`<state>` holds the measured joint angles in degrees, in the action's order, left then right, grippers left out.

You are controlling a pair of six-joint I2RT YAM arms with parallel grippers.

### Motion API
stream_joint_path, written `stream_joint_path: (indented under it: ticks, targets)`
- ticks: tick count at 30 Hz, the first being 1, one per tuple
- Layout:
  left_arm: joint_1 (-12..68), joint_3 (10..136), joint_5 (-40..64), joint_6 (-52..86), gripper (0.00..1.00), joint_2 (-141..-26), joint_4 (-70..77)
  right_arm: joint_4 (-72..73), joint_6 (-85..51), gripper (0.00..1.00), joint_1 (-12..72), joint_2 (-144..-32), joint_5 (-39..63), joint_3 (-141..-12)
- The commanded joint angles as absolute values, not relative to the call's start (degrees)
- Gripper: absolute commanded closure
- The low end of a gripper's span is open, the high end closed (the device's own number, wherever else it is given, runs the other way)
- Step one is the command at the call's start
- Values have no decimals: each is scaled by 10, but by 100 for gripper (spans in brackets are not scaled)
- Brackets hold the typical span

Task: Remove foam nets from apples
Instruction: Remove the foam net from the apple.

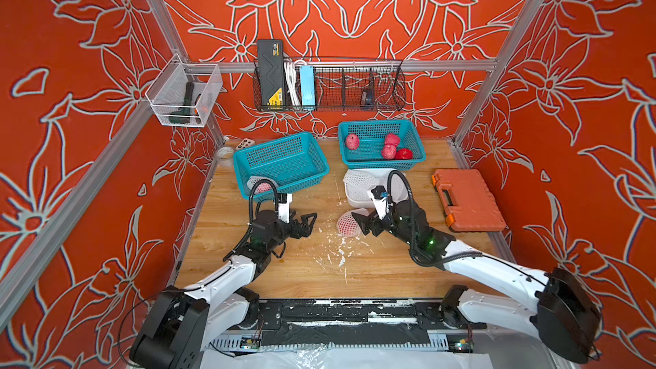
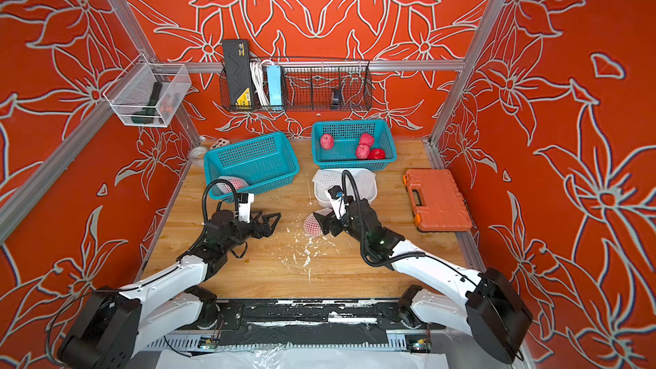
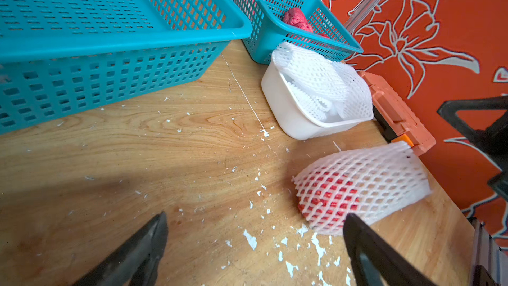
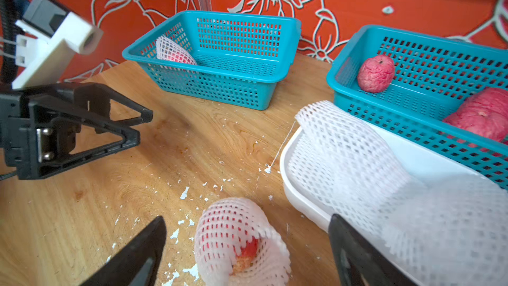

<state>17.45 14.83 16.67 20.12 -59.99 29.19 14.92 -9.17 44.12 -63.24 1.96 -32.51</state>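
Observation:
The foam net stretches past the red apple, so next my right gripper needs to advance toward the netted apple and close on the net's open end point(image 1: 360, 212) point(image 4: 270, 258).
An apple in its foam net point(image 1: 347, 224) point(image 2: 312, 224) lies on the wooden table, the net's open end showing red fruit point(image 4: 247, 246). My right gripper point(image 4: 247, 219) point(image 1: 360, 226) is open, its fingers wide on either side of that netted apple point(image 4: 233, 232) and touching neither side. My left gripper point(image 3: 255, 217) point(image 1: 311, 223) is open and empty, a short way left of the netted apple point(image 3: 357, 185). Another netted apple point(image 1: 261, 184) point(image 4: 173, 52) sits in the left teal basket point(image 1: 284, 147). Several bare apples point(image 1: 352, 141) lie in the right teal basket point(image 1: 376, 128). Empty foam nets point(image 3: 316, 83) point(image 4: 343, 147) fill the white tray point(image 3: 283, 114).
An orange tool case point(image 1: 468, 200) lies at the table's right edge. A tape roll point(image 1: 225, 154) sits by the back left corner. White foam flakes point(image 1: 337, 250) litter the wood between the arms. A black wire rack point(image 1: 330, 85) hangs on the back wall.

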Motion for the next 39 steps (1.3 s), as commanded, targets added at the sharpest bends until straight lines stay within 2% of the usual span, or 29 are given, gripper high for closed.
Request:
stream_joint_path:
  ticks: [1, 5, 11, 14, 16, 20, 22, 24, 25, 33, 37, 39]
  targets:
    - [185, 156, 197, 189, 3, -593, 310, 91, -155, 6, 434, -653, 34, -337]
    - [220, 163, 173, 169, 3, -571, 291, 107, -204, 5, 430, -690, 21, -342]
    - [235, 150, 155, 167, 3, -526, 289, 108, -224, 5, 422, -757, 66, -382]
    - [236, 147, 159, 170, 3, -533, 292, 117, -229, 13, 422, -784, 74, -391]
    - [236, 143, 159, 174, 3, -536, 297, 131, -232, 22, 421, -796, 75, -393]
    - [236, 146, 158, 178, 3, -535, 293, 109, -217, 58, 422, -804, 92, -418]
    - [236, 151, 153, 177, 3, -534, 287, 115, -212, 71, 422, -797, 101, -414]
    - [236, 155, 148, 176, 3, -533, 283, 117, -202, 91, 422, -787, 103, -412]
    - [236, 156, 146, 176, 3, -533, 283, 111, -197, 98, 422, -782, 104, -414]
    - [237, 165, 122, 169, 3, -543, 276, 53, -150, 100, 424, -765, 136, -467]
    - [237, 167, 119, 172, 3, -546, 279, 31, -123, 100, 426, -774, 199, -492]
    - [237, 167, 117, 170, 3, -549, 279, 0, -113, 100, 431, -779, 179, -510]
